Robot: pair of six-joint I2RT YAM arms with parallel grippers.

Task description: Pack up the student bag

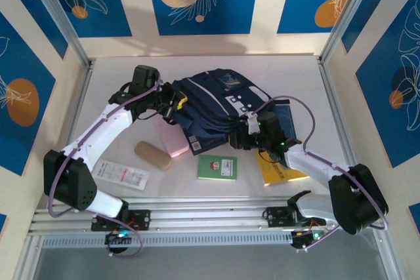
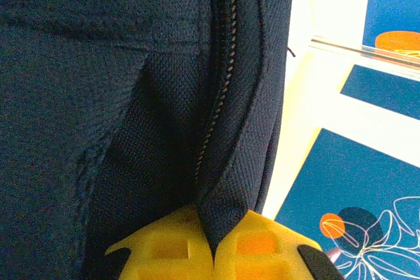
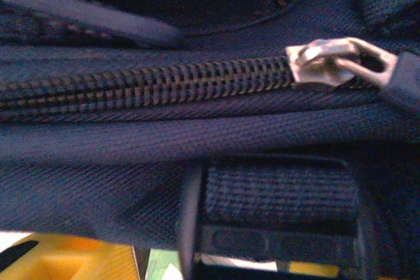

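The fold of navy fabric [image 2: 224, 209] is pinched directly between the yellow fingers of my left gripper. My left gripper should stay at the bag's edge next and spread its fingers to free the fold.
The student bag [image 1: 213, 100], navy with a grey-white front patch, lies in the middle of the table. At its left edge my left gripper [image 1: 172, 106] is shut on a fold of the navy fabric. In the left wrist view the yellow fingers [image 2: 170, 247] pinch that fold just beside a zipper [image 2: 216, 77]. My right gripper [image 1: 248, 137] presses against the bag's lower right edge. The right wrist view looks close along a closed zipper with its metal slider [image 3: 321, 63] at the right. One yellow finger [image 3: 59, 260] shows under the fabric, and the jaws are hidden by the bag.
In front of the bag lie a pink case [image 1: 172, 139], a tan case [image 1: 152, 155], a green booklet [image 1: 217, 167] and a white packet [image 1: 123, 175]. A yellow book [image 1: 279, 172] and a blue notebook [image 1: 283, 115] lie under my right arm.
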